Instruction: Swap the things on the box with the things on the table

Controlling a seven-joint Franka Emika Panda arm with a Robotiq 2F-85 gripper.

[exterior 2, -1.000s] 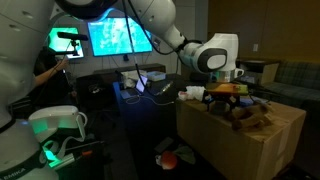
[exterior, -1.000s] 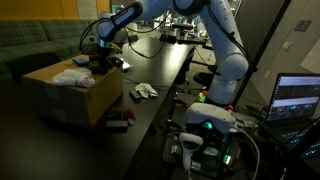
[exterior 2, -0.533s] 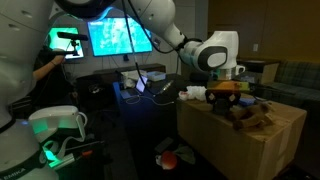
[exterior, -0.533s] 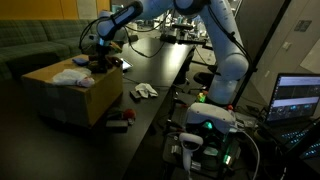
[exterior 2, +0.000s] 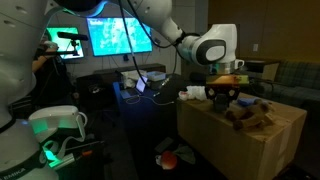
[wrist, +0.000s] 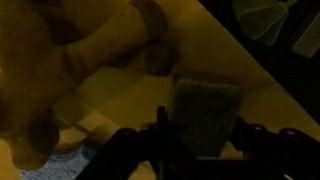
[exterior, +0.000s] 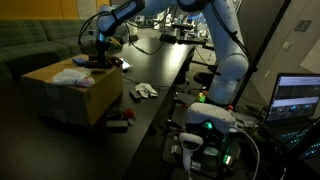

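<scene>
My gripper brings the block (wrist: 205,112) back off the box and down to release next, since open black table beside the white crumpled thing lies below and back from it.
The tan box (exterior: 80,95) (exterior 2: 240,145) stands beside the long black table (exterior: 165,75). On its top lie a white cloth (exterior: 70,76) and a brown plush toy (exterior 2: 252,117) (wrist: 60,70). My gripper (exterior: 100,57) (exterior 2: 222,98) hangs just above the box top. In the wrist view the gripper (wrist: 200,145) is shut on a grey-green block (wrist: 205,112), with a dark finger pressed on each side of it. A white crumpled thing (exterior: 147,91) (wrist: 265,15) lies on the table.
A green sofa (exterior: 30,45) stands behind the box. Cables and gear crowd the far table end (exterior: 175,38). Lit screens (exterior 2: 120,35) and a laptop (exterior: 300,95) are at the sides. A red item (exterior: 118,122) and clutter (exterior 2: 170,155) lie low beside the box.
The jaws closed on the grey-green block, and the gripper has risen a little above the box top with the block in it. The toy and cloth stayed put.
</scene>
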